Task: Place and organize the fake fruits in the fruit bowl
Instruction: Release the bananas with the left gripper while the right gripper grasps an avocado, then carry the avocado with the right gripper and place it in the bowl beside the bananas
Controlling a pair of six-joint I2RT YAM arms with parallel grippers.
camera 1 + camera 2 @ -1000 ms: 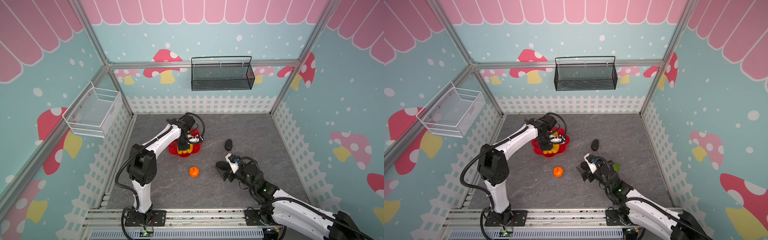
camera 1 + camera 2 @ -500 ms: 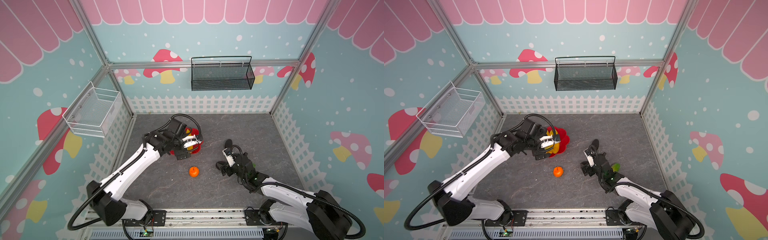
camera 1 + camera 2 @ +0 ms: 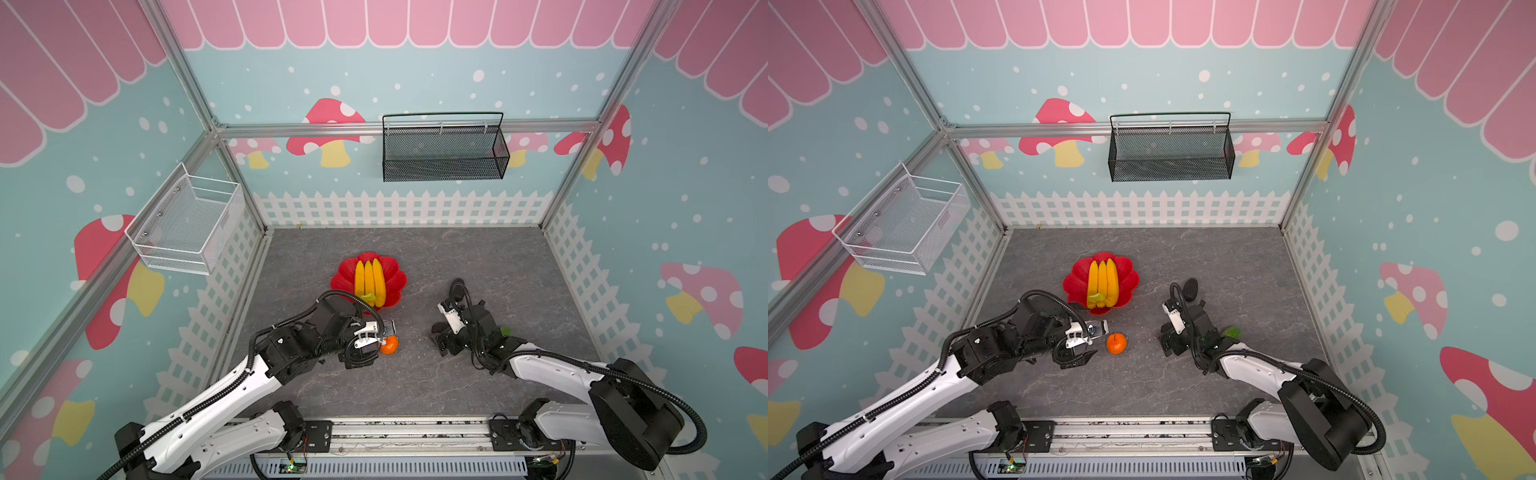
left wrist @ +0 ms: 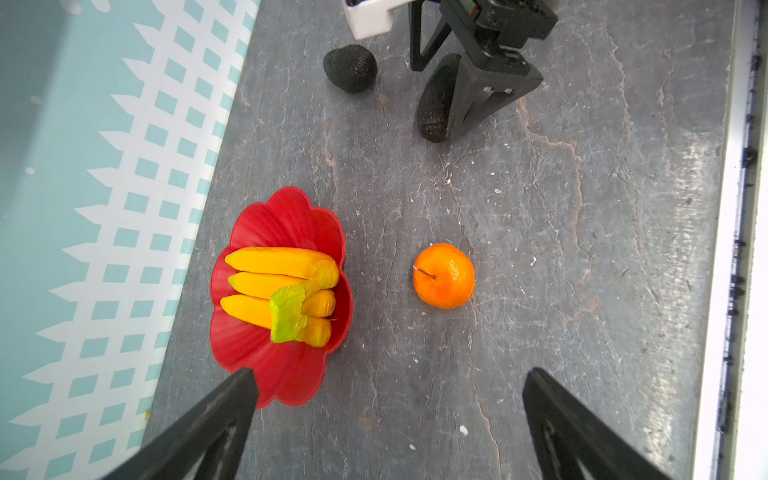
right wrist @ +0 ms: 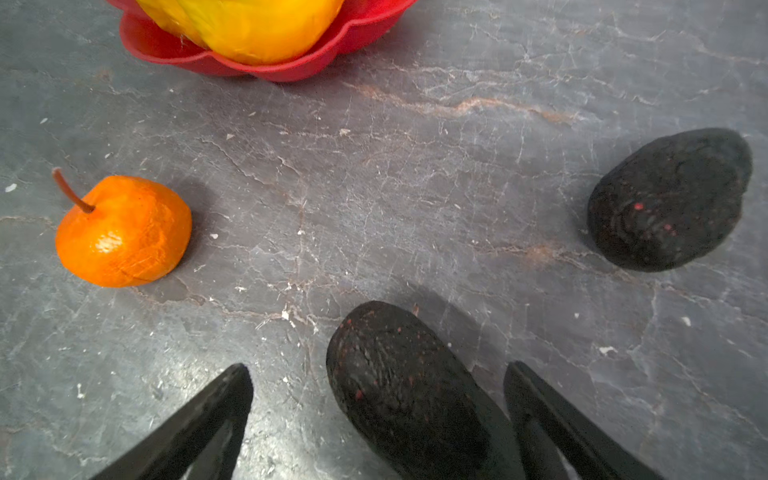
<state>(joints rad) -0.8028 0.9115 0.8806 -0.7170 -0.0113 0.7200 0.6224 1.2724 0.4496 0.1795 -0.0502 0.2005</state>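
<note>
I will next lower my right gripper around the dark oval fruit's middle (image 3: 438, 328) (image 5: 428, 400) and close its fingers, because the fruit already lies between them on the grey floor.
The red scalloped fruit bowl (image 3: 345, 276) (image 4: 286, 386) holds the yellow banana bunch (image 3: 368, 278) (image 4: 274, 282). A small orange (image 3: 1116, 343) (image 4: 444, 276) lies on the grey floor just ahead of my left gripper (image 3: 1096, 345) (image 4: 390, 382), which is open and empty. My right gripper (image 3: 1169, 340) (image 5: 380, 378) is open, with one dark oval fruit (image 5: 399, 395) lying on the floor between its fingers. A second dark oval (image 3: 1190, 288) (image 5: 669, 199) lies farther back. A yellow-green fruit (image 3: 1231, 332) peeks out beside the right arm.
A black mesh basket (image 3: 442, 149) hangs on the back wall and a white wire basket (image 3: 187, 226) on the left wall. White fence-printed walls (image 3: 399, 208) close in the floor. A metal rail (image 3: 395, 432) runs along the front edge.
My left gripper let the bananas go in the bowl, opened wide and drew back toward the front, beside the orange. My right gripper stays open over the dark oval.
</note>
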